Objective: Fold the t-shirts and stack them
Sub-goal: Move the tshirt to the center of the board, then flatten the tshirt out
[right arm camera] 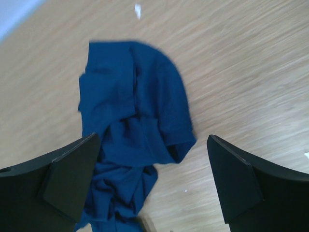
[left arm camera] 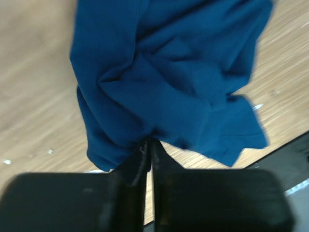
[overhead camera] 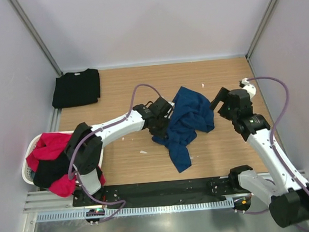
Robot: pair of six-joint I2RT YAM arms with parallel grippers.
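My right gripper needs to go down and to the left in the top view next, to the left part of the shirt, where my left gripper is now. That cloth is below it on that side.
The navy blue t-shirt (overhead camera: 185,122) lies crumpled on the middle of the wooden table; its print is hidden. My left gripper (overhead camera: 163,120) is at the shirt's left edge, shut on a pinch of blue cloth, as the left wrist view (left arm camera: 149,144) shows with the shirt (left arm camera: 169,82) bunched ahead of the tips. My right gripper (overhead camera: 220,103) is open and empty, just right of the shirt. In the right wrist view (right arm camera: 153,139) its wide-spread fingers frame the shirt (right arm camera: 135,121) below. A black t-shirt (overhead camera: 76,87) lies folded at the back left corner.
A white basket (overhead camera: 26,162) at the left front edge holds a red t-shirt (overhead camera: 53,144) and a black one (overhead camera: 49,172), partly behind the left arm. White walls stand close on three sides. A black rail (overhead camera: 165,189) runs along the table's front.
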